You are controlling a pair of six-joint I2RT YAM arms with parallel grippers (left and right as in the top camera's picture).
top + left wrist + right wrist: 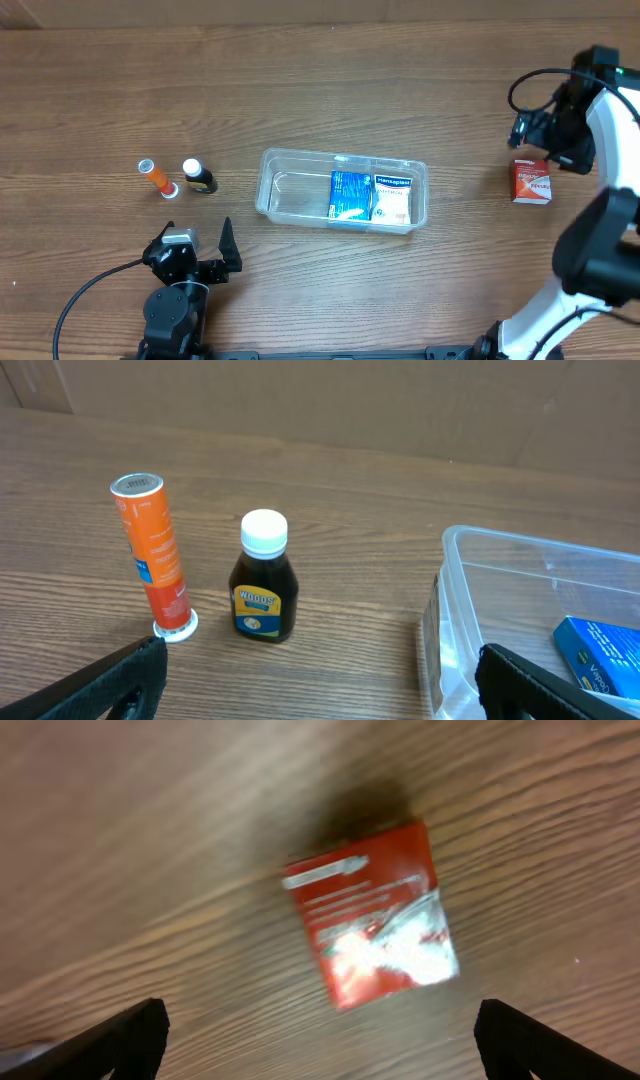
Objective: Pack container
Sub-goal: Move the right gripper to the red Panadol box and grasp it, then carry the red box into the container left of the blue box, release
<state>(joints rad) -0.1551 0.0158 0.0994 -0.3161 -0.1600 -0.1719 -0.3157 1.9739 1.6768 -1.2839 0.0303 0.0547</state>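
My right gripper should next go down and a little back toward my base onto the red box (532, 181) (375, 917) with a finger toward each of its sides, because the box is alone on the table, still lower than my open fingers.
The clear container (293, 192) sits mid-table and holds a blue box (349, 196) and a white box (392, 199) side by side in its right half. Its left end (470, 575) and the blue box (603, 652) show in the left wrist view. A red box (532, 181) lies on the table at the right and is blurred in the right wrist view (370, 915). My right gripper (537, 140) (320, 1040) is open and empty above it. My left gripper (192, 246) (325, 685) is open and empty, near the front edge, left of the container.
An orange tube (158, 178) (150, 555) stands on its white cap left of the container. A dark bottle with a white cap (198, 176) (264, 582) stands upright next to it. Both are just beyond my left gripper. A black cable trails at the front left.
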